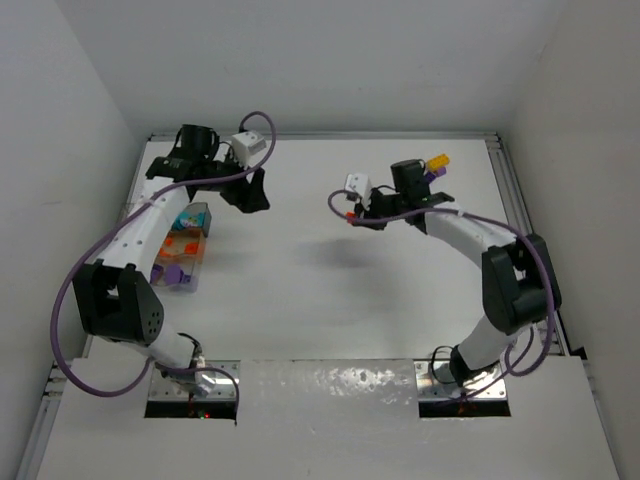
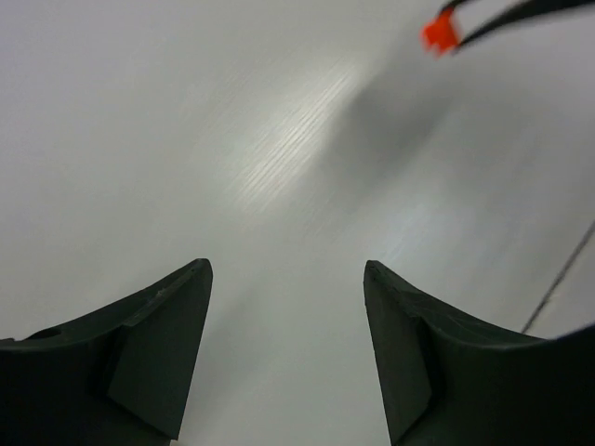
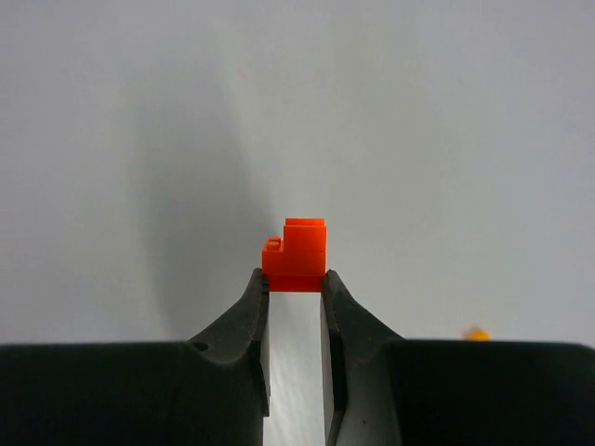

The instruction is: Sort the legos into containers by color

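I will next bring my left gripper toward my right gripper, and then onto the jutting end of the small orange lego (image 1: 350, 216) (image 2: 435, 37).
My right gripper (image 3: 295, 277) is shut on a small orange lego (image 3: 296, 255), pinched at its base and held above the table. From above, that gripper (image 1: 352, 218) hangs right of centre with the orange lego (image 1: 349, 214) at its tip. My left gripper (image 2: 286, 269) is open and holds nothing; only bare table lies below it. In its view the orange lego (image 2: 439, 34) shows at the top right. From above, the left gripper (image 1: 252, 192) is just right of the clear container (image 1: 203, 255), whose compartments hold teal, orange and purple legos.
A yellow lego (image 1: 437, 160) and a purple lego (image 1: 432, 175) lie at the back right behind the right wrist. A small orange-yellow piece (image 3: 476, 333) shows beside the right finger. White walls close in the table on three sides.
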Tool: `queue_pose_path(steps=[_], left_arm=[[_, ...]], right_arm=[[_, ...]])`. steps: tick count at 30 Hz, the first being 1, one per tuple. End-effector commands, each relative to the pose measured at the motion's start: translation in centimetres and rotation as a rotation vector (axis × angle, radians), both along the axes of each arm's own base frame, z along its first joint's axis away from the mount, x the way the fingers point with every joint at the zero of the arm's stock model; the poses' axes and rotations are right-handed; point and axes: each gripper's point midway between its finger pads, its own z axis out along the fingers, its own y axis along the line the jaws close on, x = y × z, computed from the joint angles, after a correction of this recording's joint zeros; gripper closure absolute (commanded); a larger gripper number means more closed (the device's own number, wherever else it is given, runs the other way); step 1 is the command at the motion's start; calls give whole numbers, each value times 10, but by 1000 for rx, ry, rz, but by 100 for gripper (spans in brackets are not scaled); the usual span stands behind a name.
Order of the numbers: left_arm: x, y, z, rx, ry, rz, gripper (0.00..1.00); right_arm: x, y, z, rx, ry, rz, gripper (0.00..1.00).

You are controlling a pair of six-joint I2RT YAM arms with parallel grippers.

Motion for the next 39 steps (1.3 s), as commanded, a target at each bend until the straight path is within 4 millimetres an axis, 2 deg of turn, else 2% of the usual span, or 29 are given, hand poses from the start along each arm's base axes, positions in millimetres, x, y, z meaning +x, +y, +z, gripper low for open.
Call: queue_pose_path(steps=[1, 3, 6, 9, 10, 14, 18, 21, 24, 25, 30, 33, 39], left_arm=[[-2, -51, 32, -275, 51, -52, 35], [2, -69, 42, -330, 50, -38, 34], [-3, -90, 43, -352, 89, -32, 33], [-13, -103, 29, -367, 178, -36, 33], [-18, -104, 18, -370, 219, -28, 33], [-38, -117, 11, -392, 272, -101, 36], [-46, -117, 5, -365, 285, -114, 37], [-49, -117, 3, -370, 297, -118, 42], [-47, -118, 3, -373, 296, -109, 58], [-46, -117, 3, -374, 297, -107, 60], [-43, -116, 0, -356, 289, -94, 59], [-39, -115, -3, -345, 287, -73, 54], [-32, -110, -13, -305, 289, -27, 55]], right_arm=[[-19, 53, 43, 202, -97, 44, 100], [-26, 68, 54, 259, -125, 39, 100], [-44, 93, 63, 269, -171, 80, 100], [-49, 104, 74, 301, -224, 88, 100], [-54, 110, 76, 303, -235, 91, 100], [-55, 119, 84, 315, -267, 85, 100], [-50, 124, 95, 343, -290, 63, 100], [-49, 127, 99, 360, -300, 64, 100], [-53, 131, 100, 361, -306, 82, 100], [-53, 131, 99, 361, -305, 83, 100], [-54, 131, 100, 358, -311, 91, 100], [-55, 132, 100, 359, -311, 99, 100], [-57, 133, 102, 364, -309, 108, 100]])
